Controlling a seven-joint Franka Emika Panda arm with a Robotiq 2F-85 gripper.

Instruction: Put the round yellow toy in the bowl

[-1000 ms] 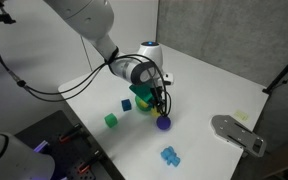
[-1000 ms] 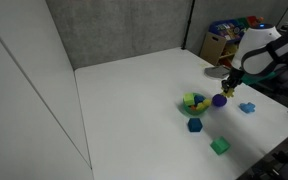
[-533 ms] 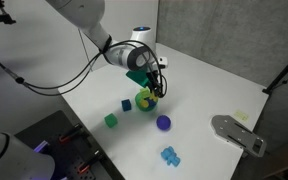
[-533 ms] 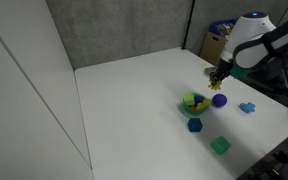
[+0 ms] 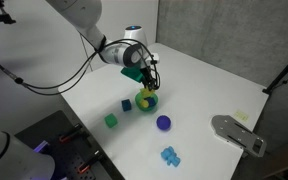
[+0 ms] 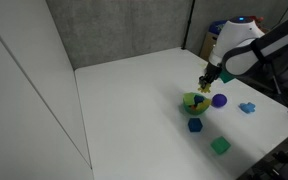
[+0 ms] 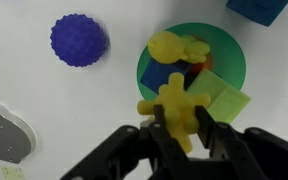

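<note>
Next, my gripper moves slightly down and away from the purple ball, over the green bowl (image 5: pixel 146 103), since the round yellow toy still hangs above the green bowl's rim.
My gripper (image 7: pixel 179 125) is shut on the knobbed yellow toy (image 7: pixel 176 103), a lumpy bright yellow piece, and holds it just above the rim of the green bowl (image 7: pixel 229 50). The bowl holds another yellow lumpy piece (image 7: pixel 172 47), a light green block and bits of blue and red. In both exterior views the gripper (image 5: pixel 147 82) (image 6: pixel 208 84) hangs right over the bowl (image 5: pixel 147 102) (image 6: pixel 194 103). The toy shows plainly there.
A dark purple ball (image 7: pixel 80 40) (image 5: pixel 163 123) (image 6: pixel 219 100) lies beside the bowl. A blue cube (image 5: pixel 127 104) (image 6: pixel 195 125), a green cube (image 5: pixel 111 120) (image 6: pixel 220 146) and a light blue toy (image 5: pixel 169 155) (image 6: pixel 248 107) lie nearby. A grey fixture (image 5: pixel 239 133) sits at the table edge.
The gripper has moved away from the purple ball and now hangs over the bowl, still shut on the yellow toy.
</note>
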